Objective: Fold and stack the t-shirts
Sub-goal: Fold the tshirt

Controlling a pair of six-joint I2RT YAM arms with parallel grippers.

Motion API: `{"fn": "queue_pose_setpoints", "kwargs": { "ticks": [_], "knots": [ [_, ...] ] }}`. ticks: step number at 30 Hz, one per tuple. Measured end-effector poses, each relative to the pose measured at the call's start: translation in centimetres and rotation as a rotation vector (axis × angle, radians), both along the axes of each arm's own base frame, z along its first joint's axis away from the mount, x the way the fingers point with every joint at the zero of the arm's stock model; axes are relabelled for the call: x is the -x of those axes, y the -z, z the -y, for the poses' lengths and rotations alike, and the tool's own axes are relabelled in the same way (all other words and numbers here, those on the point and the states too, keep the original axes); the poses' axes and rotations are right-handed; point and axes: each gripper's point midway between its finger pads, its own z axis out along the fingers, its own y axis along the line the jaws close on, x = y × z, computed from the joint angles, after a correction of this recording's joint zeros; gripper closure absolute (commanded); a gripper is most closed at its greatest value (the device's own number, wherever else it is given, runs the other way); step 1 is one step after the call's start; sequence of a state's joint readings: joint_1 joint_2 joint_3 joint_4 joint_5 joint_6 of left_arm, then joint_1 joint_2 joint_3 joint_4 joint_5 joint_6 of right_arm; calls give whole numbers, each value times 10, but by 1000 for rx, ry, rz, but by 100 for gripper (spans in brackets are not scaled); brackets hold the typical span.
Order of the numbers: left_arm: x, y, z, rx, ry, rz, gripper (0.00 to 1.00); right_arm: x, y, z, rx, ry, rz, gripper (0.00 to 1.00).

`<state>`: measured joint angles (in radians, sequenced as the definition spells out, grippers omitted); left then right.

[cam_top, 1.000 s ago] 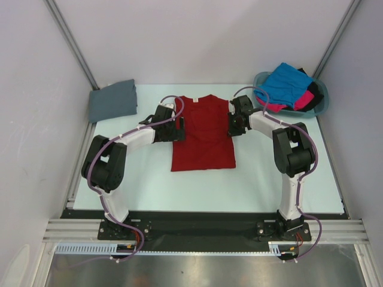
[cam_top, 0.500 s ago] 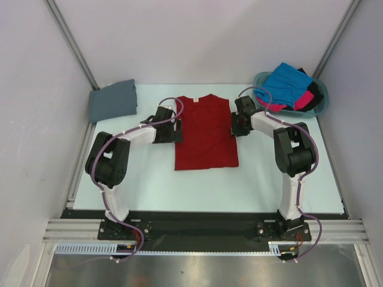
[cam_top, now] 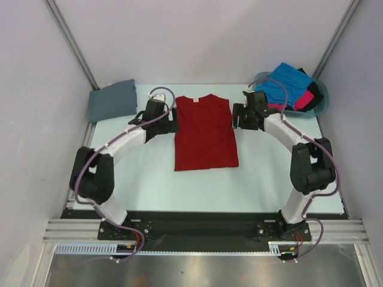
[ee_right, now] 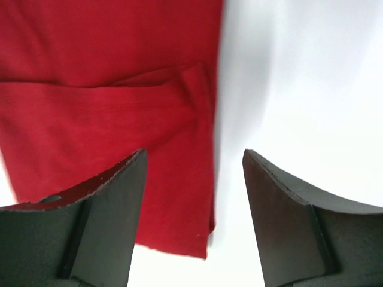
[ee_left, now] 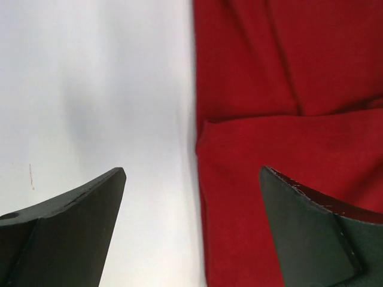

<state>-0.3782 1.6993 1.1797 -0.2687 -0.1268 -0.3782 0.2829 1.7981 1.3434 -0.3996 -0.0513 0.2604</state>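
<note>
The sleeves are already folded in, so my left gripper should next move back and down onto the red t-shirt's nearest folded corner (cam_top: 176, 168).
A deep red t-shirt (cam_top: 205, 133) lies flat mid-table, both sleeves folded in so its sides run straight. My left gripper (cam_top: 169, 122) hovers at its left edge near the shoulder, open and holding nothing; in the left wrist view the red t-shirt (ee_left: 281, 113) fills the right half under the left gripper (ee_left: 192, 173). My right gripper (cam_top: 236, 118) is at the shirt's right edge, open and holding nothing; in the right wrist view the red t-shirt (ee_right: 114, 101) lies below the right gripper (ee_right: 194, 156). A folded slate grey t-shirt (cam_top: 112, 100) rests at the back left.
A teal plastic basket (cam_top: 322, 101) at the back right holds a bright blue t-shirt (cam_top: 286, 82), a hot pink one (cam_top: 305, 99) and a black one (cam_top: 313, 103) in a heap. Metal frame posts rise at both back corners.
Both grippers have drawn back off the red shirt toward its outer edges. The right gripper has opened and let go of the cloth. The folded-in sleeves stay put.
</note>
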Motion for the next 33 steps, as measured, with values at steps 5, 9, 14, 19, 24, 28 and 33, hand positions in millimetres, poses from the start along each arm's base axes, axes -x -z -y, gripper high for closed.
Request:
{"fn": "queue_pose_setpoints", "kwargs": {
  "ticks": [5, 9, 14, 19, 24, 28, 33],
  "knots": [
    [21, -22, 12, 119, 45, 45, 0, 18, -11, -3, -56, -36, -3, 30],
    [57, 15, 17, 198, 73, -42, 0, 60, 30, 3, -83, -45, -134, 30],
    [110, 64, 15, 259, 80, -179, 0, 108, 62, 10, -138, -34, -264, 30],
    [116, 56, 21, 329, 96, -138, 0, 124, 52, 4, -214, -36, -252, 29],
    [127, 63, 24, 371, 95, -148, 0, 129, 45, -5, -280, -47, -232, 29],
    [133, 62, 28, 404, 102, -144, 0, 141, 54, -8, -310, -45, -265, 30],
    [143, 62, 36, 424, 124, -135, 0, 150, 61, -11, -340, -42, -293, 30]
  ]
}}
